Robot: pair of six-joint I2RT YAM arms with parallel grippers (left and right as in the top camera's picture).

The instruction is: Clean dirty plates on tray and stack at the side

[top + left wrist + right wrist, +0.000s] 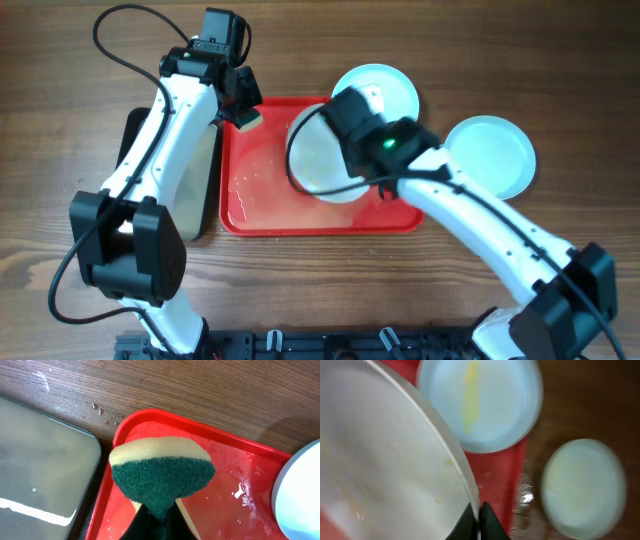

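The right gripper goes to the right in the overhead view next and lowers the pale plate onto the third plate (490, 157) (584, 488) beside the tray.
The red tray (260, 200) lies mid-table. My right gripper (345, 125) is shut on the rim of a pale plate (318, 165) and holds it tilted over the tray; the right wrist view shows my fingers (479, 520) pinching its rim (385, 460). A second plate (392, 88) with a yellow smear sits at the tray's back right corner (480, 405). A third plate (492, 155) lies on the table to the right of the tray (582, 487). My left gripper (245, 112) is shut on a green and yellow sponge (160, 472) above the tray's back left corner (225, 485).
A narrower black tray (205, 170) holding greyish water (45, 465) lies against the red tray's left side. The red tray floor is wet. Water drops lie on the wooden table (97, 407) behind the trays.
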